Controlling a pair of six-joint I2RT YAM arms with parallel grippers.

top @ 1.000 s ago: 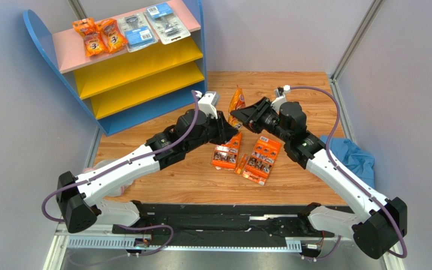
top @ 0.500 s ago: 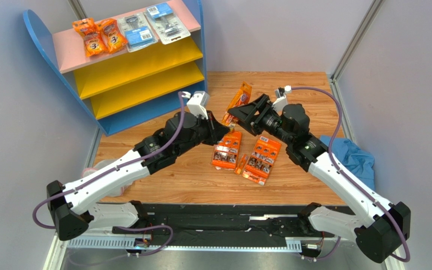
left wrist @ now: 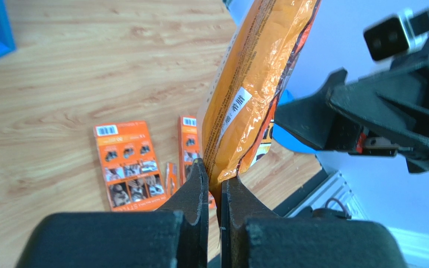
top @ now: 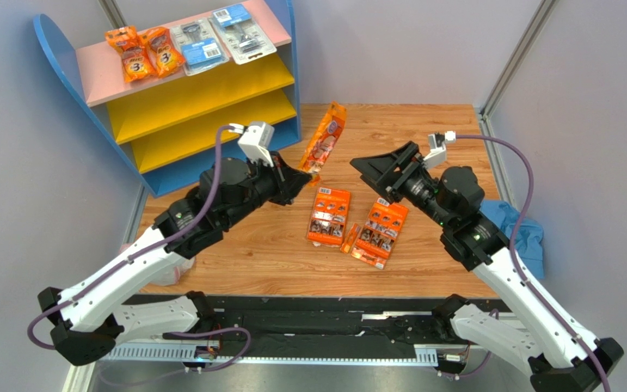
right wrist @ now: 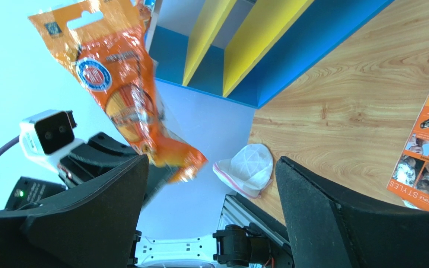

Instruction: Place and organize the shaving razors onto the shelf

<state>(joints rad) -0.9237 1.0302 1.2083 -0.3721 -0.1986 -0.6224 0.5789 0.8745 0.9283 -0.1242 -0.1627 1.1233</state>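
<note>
I need to move my left gripper up and left in the top view to the pink board's bare end [top: 96, 73] next and release the orange bag where matching bags adjoin.
My left gripper [top: 307, 174] is shut on the bottom edge of a small orange razor bag [top: 325, 143], which stands upright above the wooden table, right of the shelf [top: 96, 77]. In the left wrist view the fingers [left wrist: 200, 184] pinch the bag [left wrist: 256, 84]. My right gripper [top: 371, 178] stands open and empty to the right, apart from the bag [right wrist: 127, 95]. Two orange bags [top: 141, 53] and two blister packs [top: 210, 37] lie on the pink top board. Two wider orange cards [top: 330, 216] [top: 382, 229] lie flat on the table, with a narrow orange pack [top: 349, 238] between them.
A blue cloth [top: 515, 230] lies at the table's right edge behind the right arm. A white cloth hat [top: 155, 245] sits at the left edge under the left arm. Both yellow lower boards [top: 198, 90] hold nothing. Grey walls close in the table.
The right gripper opened and drew back to the right, letting go of the orange bag. The left gripper closed on the bag and carried it left and up towards the shelf.
</note>
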